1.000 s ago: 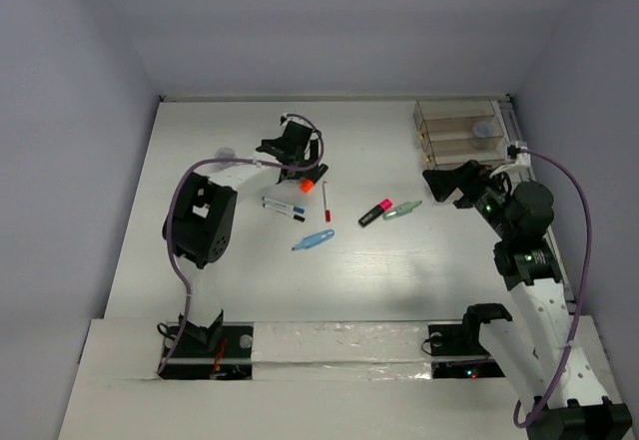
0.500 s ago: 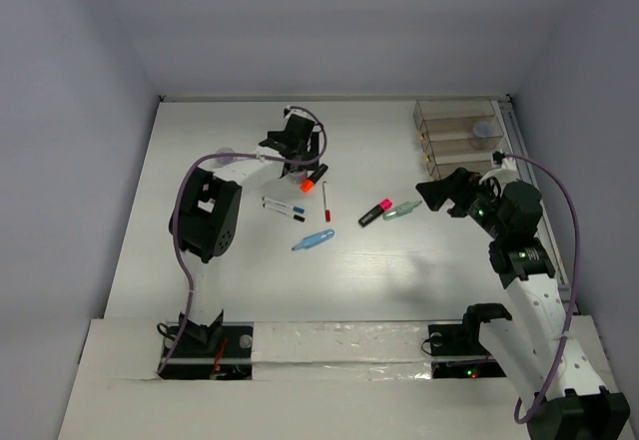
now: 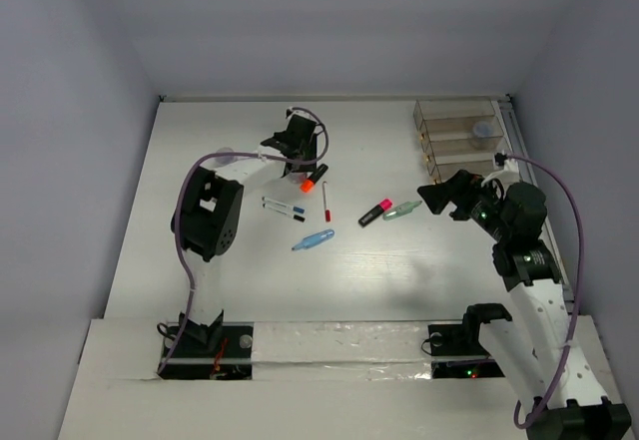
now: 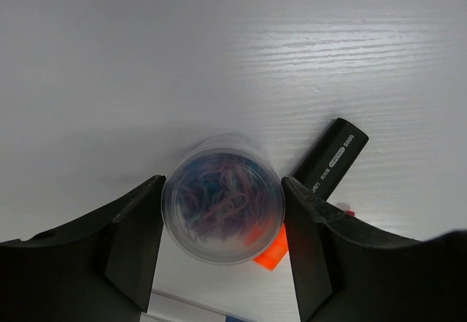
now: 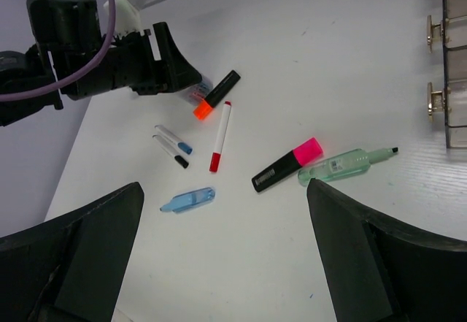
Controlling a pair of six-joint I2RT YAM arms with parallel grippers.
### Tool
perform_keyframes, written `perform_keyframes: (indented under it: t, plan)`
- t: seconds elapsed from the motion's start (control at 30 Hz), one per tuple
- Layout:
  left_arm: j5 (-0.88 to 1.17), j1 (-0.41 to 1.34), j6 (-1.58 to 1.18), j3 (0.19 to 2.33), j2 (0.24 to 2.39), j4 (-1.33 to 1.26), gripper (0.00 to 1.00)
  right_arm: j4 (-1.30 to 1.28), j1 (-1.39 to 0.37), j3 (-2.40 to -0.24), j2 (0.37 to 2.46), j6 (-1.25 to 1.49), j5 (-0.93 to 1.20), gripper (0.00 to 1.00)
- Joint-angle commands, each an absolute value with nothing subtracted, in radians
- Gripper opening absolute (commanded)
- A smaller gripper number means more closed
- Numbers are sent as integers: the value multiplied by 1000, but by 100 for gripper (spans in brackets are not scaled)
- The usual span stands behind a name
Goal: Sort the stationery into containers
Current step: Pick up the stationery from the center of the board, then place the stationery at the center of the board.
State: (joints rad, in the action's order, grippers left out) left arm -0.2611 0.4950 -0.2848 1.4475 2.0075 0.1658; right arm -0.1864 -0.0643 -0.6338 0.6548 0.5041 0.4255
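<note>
My left gripper should lift the pot, carry it past the orange-black highlighter (image 4: 328, 169), lower it and release it there, as bare tabletop lies between the highlighter and the organiser.
My left gripper (image 3: 296, 151) is shut on a small round pot (image 4: 222, 199) of paper clips, its fingers (image 4: 139, 234) pressed against both sides. An orange-black highlighter (image 4: 328, 169) lies right beside the pot. On the table lie a red-capped pen (image 3: 325, 202), two pens with blue and black caps (image 3: 285, 207), a light blue highlighter (image 3: 313, 240), a pink-black one (image 3: 375, 212) and a pale green one (image 3: 402, 209). My right gripper (image 3: 439, 196) hangs open above the table near the green highlighter. The clear organiser (image 3: 459, 131) stands at the back right.
A second round pot (image 3: 226, 155) sits left of my left gripper. Another pot (image 3: 483, 131) rests inside the organiser. Grey walls close the table on three sides. The left arm's purple cable (image 3: 200, 176) loops over the table.
The left gripper's jaws have closed in onto the round pot. The right gripper has shifted slightly left and lower toward the green highlighter, still open.
</note>
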Motion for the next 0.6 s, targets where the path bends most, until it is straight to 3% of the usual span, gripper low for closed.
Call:
perform_keyframes:
  t: [0.0,0.17,0.4,0.47,0.57]
  plan:
    - [-262,489,-288,1557,1909,158,36,-283,-61,-756,630,462,405,100]
    - [-224,566,-278,1844,1914,225,36,-386,-61,-888,577,446,261,100]
    - [-83,681,-307,2380,2227,293,38,-416,-61,-998,551,477,187,100]
    - [-16,695,-345,2474,2285,247,38,-405,-61,-1040,535,512,205,100]
    - [81,716,-431,2416,2327,24,38,-348,-61,-1055,520,563,256,100]
